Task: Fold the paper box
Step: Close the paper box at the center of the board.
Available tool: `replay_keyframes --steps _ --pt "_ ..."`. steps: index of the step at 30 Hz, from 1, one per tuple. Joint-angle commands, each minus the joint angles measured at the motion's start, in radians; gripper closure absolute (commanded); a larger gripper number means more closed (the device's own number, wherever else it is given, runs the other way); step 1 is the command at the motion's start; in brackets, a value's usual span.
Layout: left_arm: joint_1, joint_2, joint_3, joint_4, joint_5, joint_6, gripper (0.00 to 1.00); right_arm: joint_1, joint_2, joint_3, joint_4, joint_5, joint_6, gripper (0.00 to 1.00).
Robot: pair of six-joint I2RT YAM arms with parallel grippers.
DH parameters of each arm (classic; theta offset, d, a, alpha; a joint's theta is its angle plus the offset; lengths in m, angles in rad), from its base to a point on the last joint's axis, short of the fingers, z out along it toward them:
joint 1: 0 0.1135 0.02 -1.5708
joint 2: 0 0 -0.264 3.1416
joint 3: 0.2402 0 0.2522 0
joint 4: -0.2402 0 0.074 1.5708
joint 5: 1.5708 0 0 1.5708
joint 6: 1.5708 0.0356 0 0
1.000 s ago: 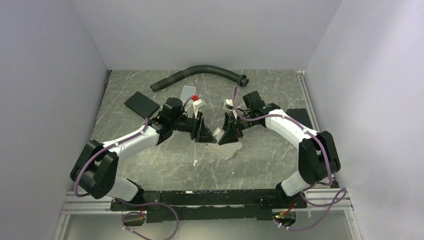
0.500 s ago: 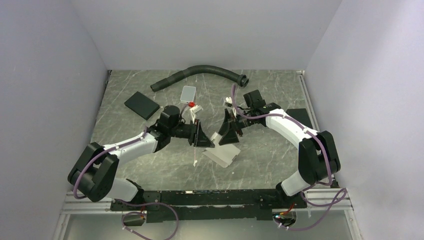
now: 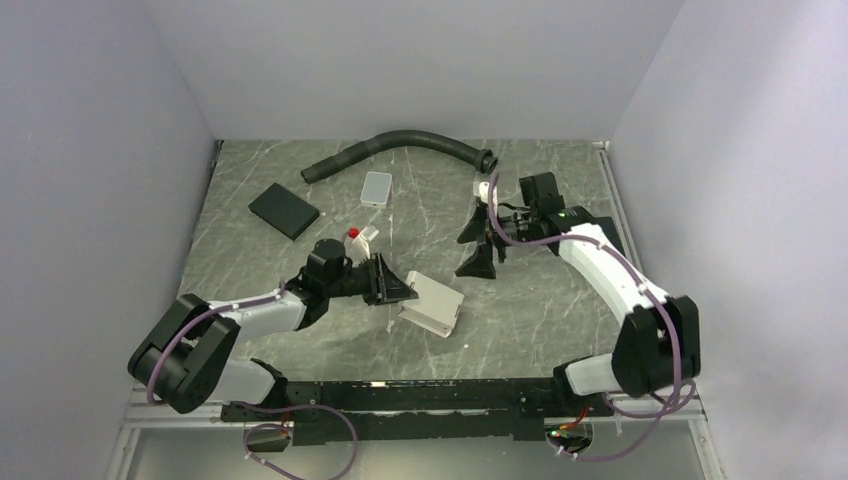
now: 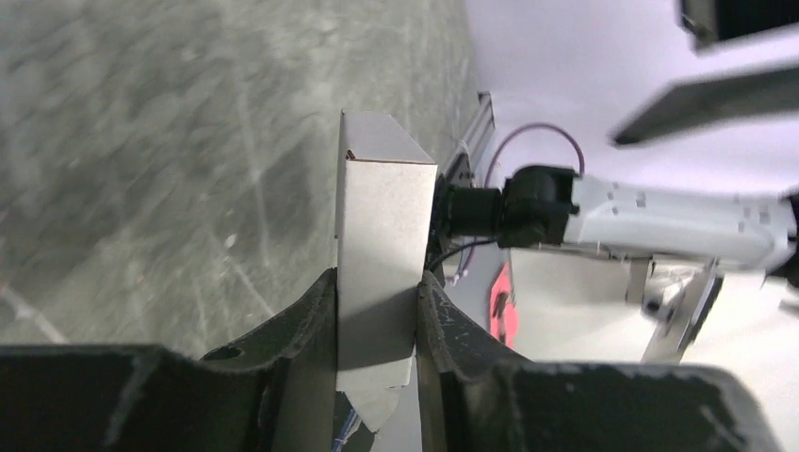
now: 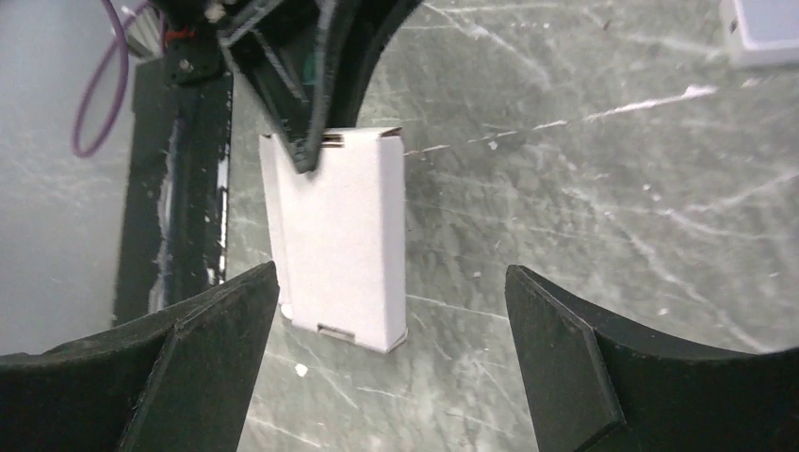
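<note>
I should lower my left gripper, turn the carton's slanted loose end outward to straighten it, and release it on the bare tabletop below.
The paper box (image 3: 433,306) is a slim white carton with a flap standing open, low at the table in front of the left arm. My left gripper (image 3: 393,287) is shut on its narrow end. In the left wrist view the carton (image 4: 382,226) stands out between the two black fingers (image 4: 300,325), which press on its sides. My right gripper (image 3: 477,248) is open and apart from the box, up and to its right. The right wrist view looks down on the carton (image 5: 339,240) between its wide-apart fingers (image 5: 221,325), which touch nothing.
A black hose (image 3: 400,146) curves along the back of the marble table. A black flat pad (image 3: 284,210) lies at the back left, and a light grey tile (image 3: 377,187) lies beside it. Grey walls close in both sides.
My right gripper opened, let go of the box and drew back to the right. The left arm pulled the box toward the near edge and lowered it.
</note>
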Motion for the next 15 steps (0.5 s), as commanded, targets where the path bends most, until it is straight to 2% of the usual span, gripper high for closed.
replay_keyframes --steps 1,5,10,12,15 --pt "0.002 -0.009 -0.096 0.19 -0.213 -0.247 0.98 0.02 -0.131 -0.057 -0.036 0.017 -0.272 0.05" --pt "-0.012 0.035 -0.162 0.315 -0.393 -0.364 0.98 0.075 -0.152 -0.096 -0.116 0.055 -0.472 0.06" --pt "-0.086 0.108 -0.172 0.41 -0.615 -0.422 0.97 0.166 -0.138 -0.135 -0.124 0.149 -0.56 0.07" --pt "-0.113 0.151 -0.16 0.433 -0.673 -0.43 0.94 0.19 -0.128 -0.149 -0.11 0.18 -0.568 0.07" --pt "-0.137 0.246 -0.138 0.481 -0.668 -0.451 0.88 0.207 -0.112 -0.155 -0.11 0.209 -0.584 0.07"
